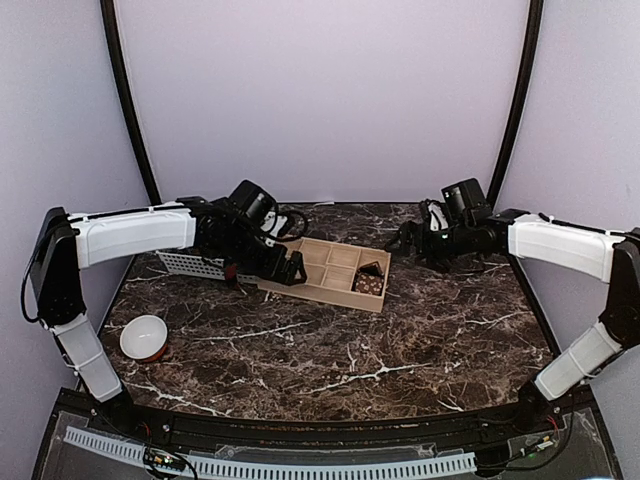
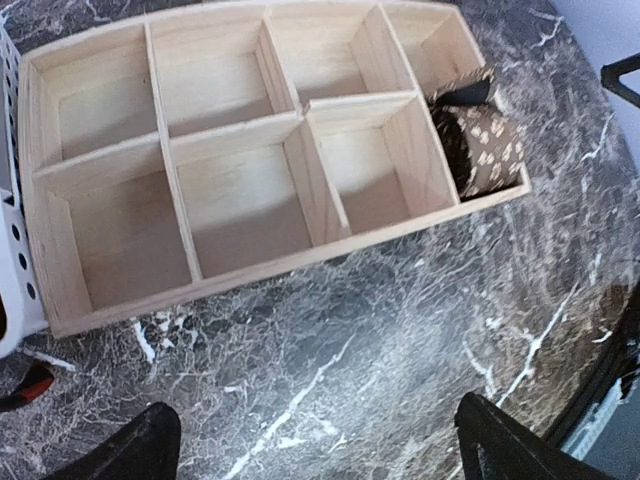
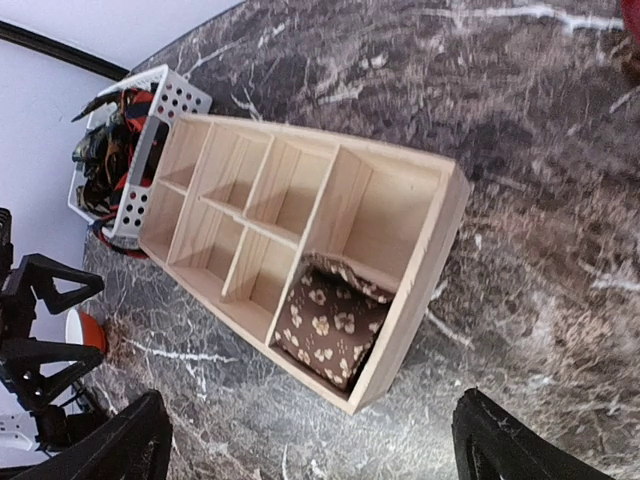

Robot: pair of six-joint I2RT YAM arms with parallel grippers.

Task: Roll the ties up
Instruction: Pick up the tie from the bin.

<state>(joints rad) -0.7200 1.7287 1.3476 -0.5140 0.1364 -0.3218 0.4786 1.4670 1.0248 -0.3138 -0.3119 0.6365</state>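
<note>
The bunched, still unrolled ties lie left of my left gripper in the top view, so it should next move over the basket (image 3: 150, 185) and down onto them.
A brown dotted tie (image 3: 330, 325) lies rolled up in the end compartment of the wooden divided tray (image 3: 430, 260); it also shows in the left wrist view (image 2: 485, 150) and the top view (image 1: 370, 284). More ties (image 3: 112, 140) lie bunched in a white perforated basket (image 3: 150, 185) at the tray's far end. My left gripper (image 1: 293, 268) is open and empty, over the tray's left part; its fingers (image 2: 135, 450) hang above bare marble. My right gripper (image 1: 403, 240) is open and empty, just right of the tray; its fingers (image 3: 515, 445) are spread wide.
The other tray compartments (image 2: 240, 200) hold nothing. The basket (image 1: 195, 264) stands against the tray's left end. A white bowl (image 1: 143, 336) sits at the near left of the marble table (image 1: 400, 345). Black cables (image 1: 290, 222) lie at the table's near edge.
</note>
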